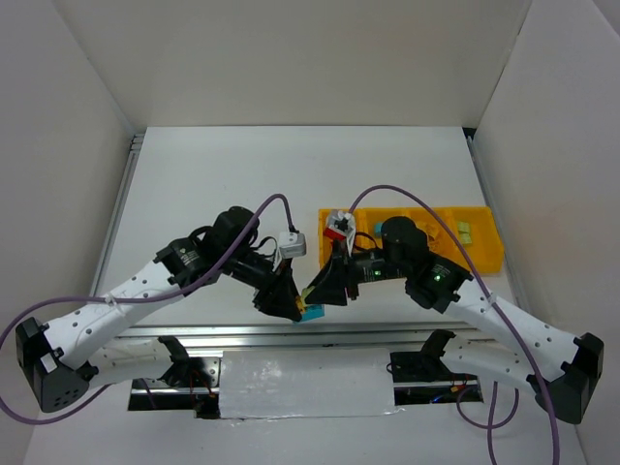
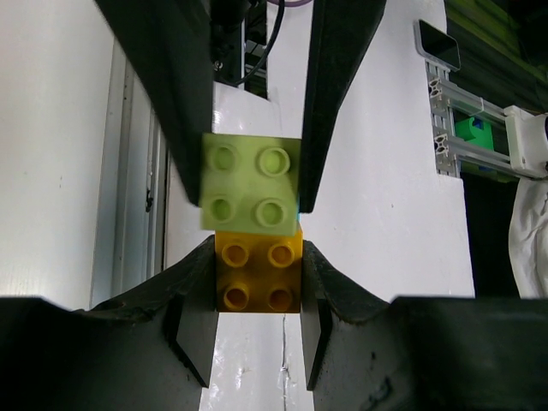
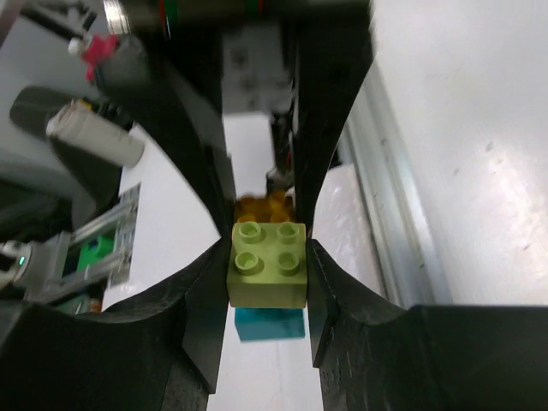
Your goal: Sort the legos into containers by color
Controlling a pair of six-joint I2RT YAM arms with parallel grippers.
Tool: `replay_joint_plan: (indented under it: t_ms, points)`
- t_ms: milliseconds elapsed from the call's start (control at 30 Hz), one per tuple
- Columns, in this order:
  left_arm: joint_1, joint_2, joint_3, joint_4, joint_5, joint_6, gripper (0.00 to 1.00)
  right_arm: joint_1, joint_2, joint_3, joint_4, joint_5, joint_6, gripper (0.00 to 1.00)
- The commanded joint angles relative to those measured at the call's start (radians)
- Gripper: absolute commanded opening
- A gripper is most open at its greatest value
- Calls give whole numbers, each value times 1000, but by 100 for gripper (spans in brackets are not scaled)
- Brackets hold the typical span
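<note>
My right gripper swings over the container section with pale green bricks next and releases, since that matching place lies outward and to its right in the top view.
Both grippers meet over the table's front middle, on one clump of legos. In the left wrist view my left gripper [image 2: 257,257] is shut on an orange-yellow brick [image 2: 257,287]. The pale green brick [image 2: 250,182] joined to it sits between the right gripper's fingers [image 2: 338,103]. My right gripper [image 3: 268,257] is shut on that pale green brick [image 3: 267,278], with a teal-blue brick [image 3: 270,324] under it and the orange-yellow brick [image 3: 265,205] beyond. From the top, the teal-blue brick [image 1: 312,314] shows between the grippers, with bits of the orange-yellow and pale green bricks. The yellow-orange tray of containers [image 1: 484,257] lies at the right, behind the right arm.
Small pale green bricks [image 1: 465,232] lie in the tray's right-hand compartment. An aluminium rail [image 1: 387,334] runs along the table's front edge just below the grippers. White walls enclose the table on three sides. Purple cables [image 1: 281,199] arch over both arms.
</note>
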Motion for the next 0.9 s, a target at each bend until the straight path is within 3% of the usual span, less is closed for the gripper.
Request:
replay_joint_plan:
  t_ms: [0, 267, 400, 500, 600, 733, 867]
  points:
    - [-4, 16, 13, 7, 11, 12, 0, 2, -23, 13, 205, 150, 136, 0]
    - [-3, -9, 13, 6, -12, 12, 0, 2, 0, 8, 167, 239, 176, 0]
    - [-1, -15, 18, -6, -76, 7, 0, -14, -33, 2, 66, 455, 162, 0]
    - [3, -29, 16, -13, -142, -2, 0, -60, -59, -8, -36, 710, 179, 0]
    - [8, -46, 15, -14, -211, -17, 0, -213, -64, -27, -120, 884, 226, 0]
    - [38, -53, 13, 1, -231, -39, 0, -596, -15, -77, -145, 905, 308, 0]
    - [54, -66, 4, 1, -259, -45, 0, -771, 40, -70, -171, 1075, 380, 0]
